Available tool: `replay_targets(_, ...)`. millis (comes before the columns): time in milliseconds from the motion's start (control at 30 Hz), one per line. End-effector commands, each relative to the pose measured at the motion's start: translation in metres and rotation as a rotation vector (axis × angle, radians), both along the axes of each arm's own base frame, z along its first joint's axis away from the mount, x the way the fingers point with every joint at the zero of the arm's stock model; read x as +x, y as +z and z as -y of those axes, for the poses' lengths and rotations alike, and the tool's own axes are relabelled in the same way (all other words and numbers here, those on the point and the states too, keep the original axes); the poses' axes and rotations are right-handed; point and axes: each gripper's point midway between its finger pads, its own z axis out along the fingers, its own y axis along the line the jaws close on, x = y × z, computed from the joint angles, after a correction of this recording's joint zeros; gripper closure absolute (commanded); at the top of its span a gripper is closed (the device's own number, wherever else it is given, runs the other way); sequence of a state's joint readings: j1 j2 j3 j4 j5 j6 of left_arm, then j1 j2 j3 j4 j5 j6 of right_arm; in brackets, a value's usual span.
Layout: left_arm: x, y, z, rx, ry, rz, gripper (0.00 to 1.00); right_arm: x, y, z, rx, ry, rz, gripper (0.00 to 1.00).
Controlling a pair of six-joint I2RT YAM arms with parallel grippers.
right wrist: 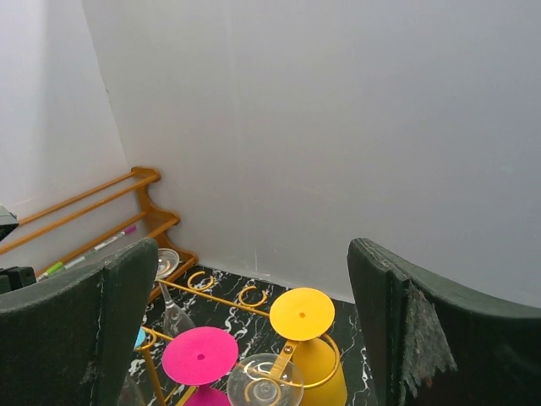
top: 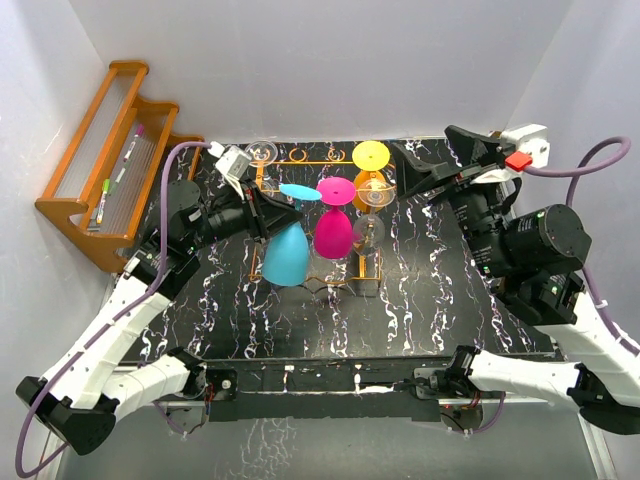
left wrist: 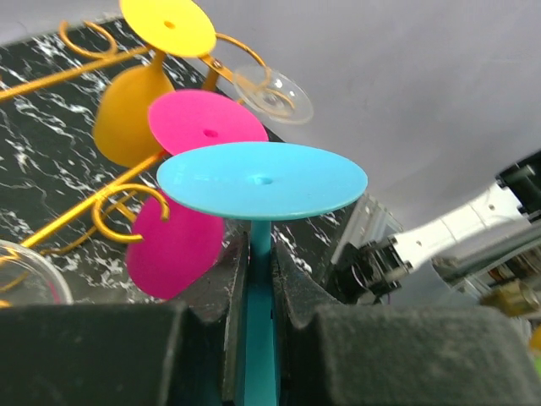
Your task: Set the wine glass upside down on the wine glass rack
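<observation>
The blue stem (left wrist: 260, 279) stands beside the empty rack ring near the pink glass, so I should next move my left gripper toward that ring, lower it and release.
A blue wine glass (top: 284, 255) hangs upside down, its round base (top: 300, 192) uppermost at the front left of the orange-gold wire rack (top: 312, 160). My left gripper (top: 262, 212) is shut on its stem. In the left wrist view the blue stem (left wrist: 260, 279) is pinched between my fingers under the base (left wrist: 262, 180), just right of a rack ring (left wrist: 127, 211); I cannot tell whether it sits in a slot. My right gripper (top: 408, 172) is open and empty, right of the rack. In the right wrist view its jaws stand wide apart (right wrist: 252, 279) above the rack (right wrist: 254, 296).
A pink glass (top: 335, 230), a yellow glass (top: 372, 185) and two clear glasses (top: 262, 152) (top: 368, 230) hang upside down on the rack. A brown wooden stepped rack (top: 110, 160) with pens stands at the back left. White walls close in the table.
</observation>
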State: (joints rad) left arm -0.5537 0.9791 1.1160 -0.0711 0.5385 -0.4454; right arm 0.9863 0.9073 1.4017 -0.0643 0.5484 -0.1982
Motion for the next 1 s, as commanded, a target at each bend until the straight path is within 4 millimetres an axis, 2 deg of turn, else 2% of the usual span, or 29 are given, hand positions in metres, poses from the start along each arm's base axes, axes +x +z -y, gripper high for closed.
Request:
replay_targets(0, 0.021, 0.022, -0.009, -0.032, 0.132, 0.103, 1.00, -0.001, 0.002, 0.010, 0.031, -0.025, 0.000, 0.02)
replay_targets(133, 0.032, 0.012, -0.013, 0.002, 0.187, 0.104, 1.00, -0.005, 0.005, 0.015, 0.046, -0.023, 0.017, 0.02)
replay_targets(967, 0.037, -0.028, -0.004, 0.057, 0.159, 0.002, 1.00, -0.012, -0.010, 0.034, 0.051, -0.054, 0.007, 0.02)
